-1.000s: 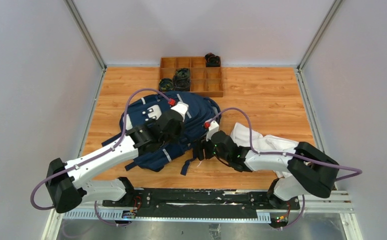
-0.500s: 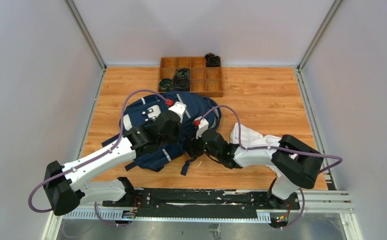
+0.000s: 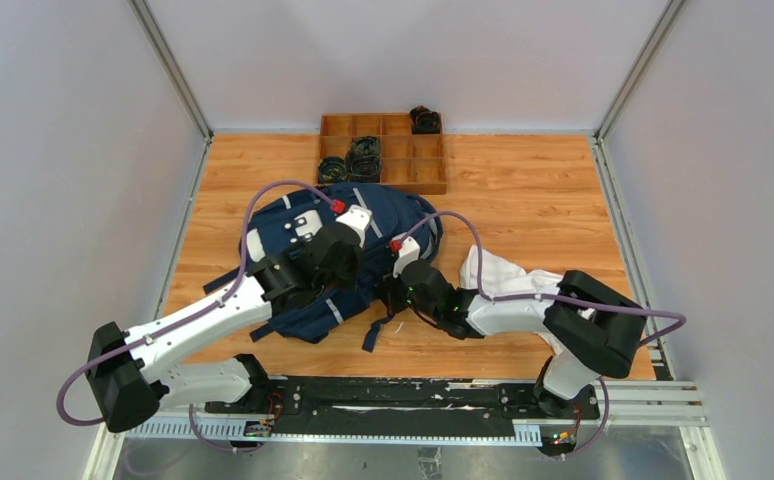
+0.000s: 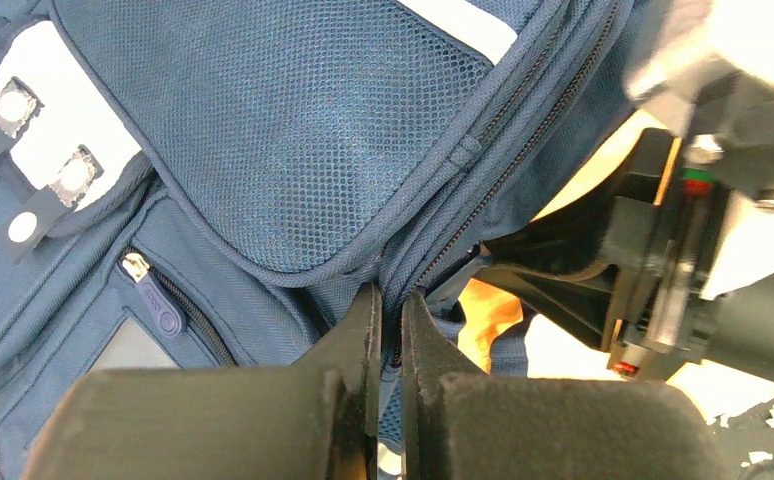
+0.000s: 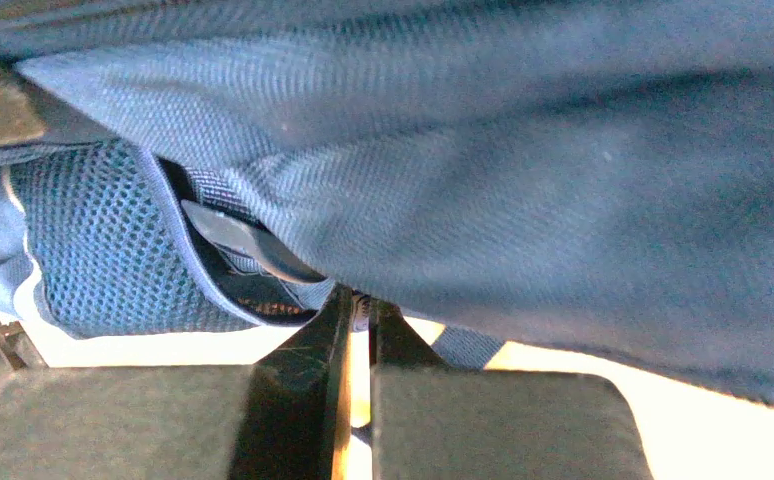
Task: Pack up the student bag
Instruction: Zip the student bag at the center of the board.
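My right gripper should move outward along the zipper seam toward the bag's edge by the white cloth and release the small piece, because the seam runs there.
The student bag [image 3: 395, 214], navy with light stripes, is held partly raised and folded on the left half of the table. My left gripper [image 3: 360, 281] rests on its near right part. In the left wrist view the jaws [image 4: 388, 300] are shut on a fold of the student bag [image 4: 293, 130] along a zipper seam. My right gripper [image 3: 391, 296] presses against the bag's near right edge, close to the left one. In the right wrist view that gripper [image 5: 361, 305] is shut on a small piece at the lower edge of the student bag [image 5: 523, 150], beside blue mesh.
A white cloth [image 3: 508, 272] lies on the table to the right of the bag, partly under my right arm. A wooden compartment tray [image 3: 425, 172] with dark rolled items stands at the back. Loose dark straps [image 3: 373, 333] trail from the bag toward the near edge.
My right arm has moved left to the bag's edge and its jaws have gone from open to shut on the bag. The left gripper has kept its grip and place.
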{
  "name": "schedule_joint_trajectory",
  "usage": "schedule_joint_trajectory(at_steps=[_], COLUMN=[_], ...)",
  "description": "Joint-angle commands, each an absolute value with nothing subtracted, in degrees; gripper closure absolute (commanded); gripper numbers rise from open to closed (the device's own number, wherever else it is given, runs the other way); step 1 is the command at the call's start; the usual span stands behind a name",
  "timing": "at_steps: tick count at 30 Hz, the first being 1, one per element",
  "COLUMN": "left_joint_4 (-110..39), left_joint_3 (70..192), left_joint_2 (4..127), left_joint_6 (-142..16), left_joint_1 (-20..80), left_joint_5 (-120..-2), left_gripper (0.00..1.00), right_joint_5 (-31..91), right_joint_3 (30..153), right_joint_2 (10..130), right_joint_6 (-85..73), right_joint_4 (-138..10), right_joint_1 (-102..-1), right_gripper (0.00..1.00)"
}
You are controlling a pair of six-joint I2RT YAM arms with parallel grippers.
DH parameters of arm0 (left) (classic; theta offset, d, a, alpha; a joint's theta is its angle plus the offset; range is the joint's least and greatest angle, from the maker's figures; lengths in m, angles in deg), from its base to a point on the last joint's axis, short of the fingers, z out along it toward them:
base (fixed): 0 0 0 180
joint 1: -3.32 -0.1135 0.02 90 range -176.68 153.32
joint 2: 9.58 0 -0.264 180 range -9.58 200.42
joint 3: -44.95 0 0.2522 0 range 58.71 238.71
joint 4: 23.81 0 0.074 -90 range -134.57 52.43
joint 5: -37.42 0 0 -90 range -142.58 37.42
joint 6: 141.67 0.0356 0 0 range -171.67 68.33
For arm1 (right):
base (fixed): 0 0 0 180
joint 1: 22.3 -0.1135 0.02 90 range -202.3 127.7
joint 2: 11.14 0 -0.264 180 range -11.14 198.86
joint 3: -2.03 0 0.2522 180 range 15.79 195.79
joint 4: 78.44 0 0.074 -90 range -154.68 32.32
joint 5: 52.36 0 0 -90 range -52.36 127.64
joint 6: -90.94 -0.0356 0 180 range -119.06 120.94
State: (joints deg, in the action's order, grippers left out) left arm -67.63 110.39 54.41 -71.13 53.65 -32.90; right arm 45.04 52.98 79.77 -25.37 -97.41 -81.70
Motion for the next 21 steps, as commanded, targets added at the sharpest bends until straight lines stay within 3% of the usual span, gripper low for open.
schedule_joint_trajectory(at_steps=[1, 21], left_joint_4=[-61.41, -64.48], left_joint_3=[109.95, 101.56], left_joint_2=[51.30, 45.37], left_joint_6=[-73.63, -72.59], left_joint_1=[53.20, 53.07], left_joint_5=[-32.85, -41.89], left_gripper=[1.00, 1.00], right_joint_5=[51.13, 52.83], right_joint_3=[49.59, 45.16], right_joint_2=[74.27, 67.37], right_joint_6=[-25.48, -22.31], right_joint_4=[-94.94, -91.56], right_joint_1=[-81.82, -73.52], right_gripper=[1.00, 1.00])
